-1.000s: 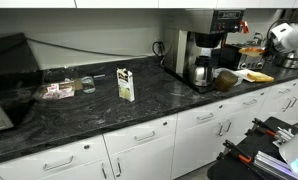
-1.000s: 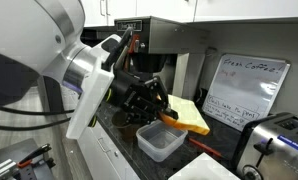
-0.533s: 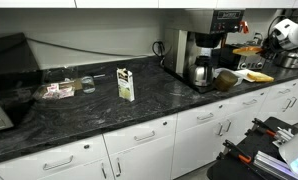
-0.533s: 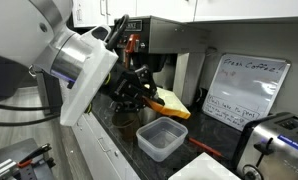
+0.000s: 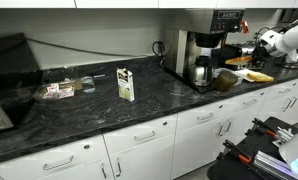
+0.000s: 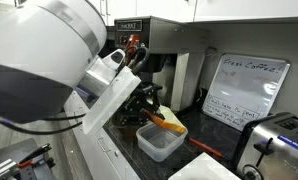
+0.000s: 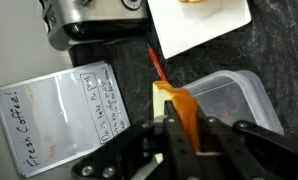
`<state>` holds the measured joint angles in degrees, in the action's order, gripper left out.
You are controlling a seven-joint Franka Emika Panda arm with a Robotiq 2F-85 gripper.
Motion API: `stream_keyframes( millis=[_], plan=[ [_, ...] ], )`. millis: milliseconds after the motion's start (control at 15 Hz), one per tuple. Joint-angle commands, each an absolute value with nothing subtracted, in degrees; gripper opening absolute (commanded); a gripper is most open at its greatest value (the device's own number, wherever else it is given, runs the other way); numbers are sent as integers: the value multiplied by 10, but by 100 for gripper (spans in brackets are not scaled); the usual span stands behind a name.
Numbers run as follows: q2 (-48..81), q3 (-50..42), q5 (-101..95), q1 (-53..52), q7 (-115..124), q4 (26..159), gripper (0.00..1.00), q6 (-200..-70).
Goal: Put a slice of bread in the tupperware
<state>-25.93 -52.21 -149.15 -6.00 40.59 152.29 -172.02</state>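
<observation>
The open tupperware (image 6: 161, 142) (image 7: 234, 100) is below my gripper and to its right in the wrist view, so my gripper will move that way next, lower the slice into it and let go.
My gripper (image 7: 179, 125) is shut on the slice of bread (image 7: 177, 105), a thin yellowish-tan slice held edge-on between the fingers. The clear tupperware (image 7: 234, 100) sits on the dark counter just right of the slice in the wrist view. In an exterior view the slice (image 6: 167, 124) hangs over the far rim of the tupperware (image 6: 161, 142), with the gripper (image 6: 149, 105) just left of it. In an exterior view the gripper (image 5: 251, 50) holds the slice (image 5: 241, 60) at the far right of the counter, beside the coffee machine (image 5: 207, 45).
A small whiteboard (image 7: 59, 115) stands behind the tupperware and also shows in an exterior view (image 6: 244, 88). A toaster (image 6: 279, 140) and a white plate (image 7: 199, 25) are close by. A round dark brown lump (image 5: 226, 80) and more bread (image 5: 257, 75) lie near the coffee machine.
My gripper has carried the slice down and toward the tupperware; the slice now hangs lower, at the container's rim, and the arm has swung further over the counter.
</observation>
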Motion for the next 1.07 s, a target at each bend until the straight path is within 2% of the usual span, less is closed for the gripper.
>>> stream_keyframes(
  millis=[0,1000],
  plan=[
    [-217,-569,-1491,-141,409,1471,4,-1732],
    [-204,-773,-1491,-356,391,1436,4,-1755]
  ],
)
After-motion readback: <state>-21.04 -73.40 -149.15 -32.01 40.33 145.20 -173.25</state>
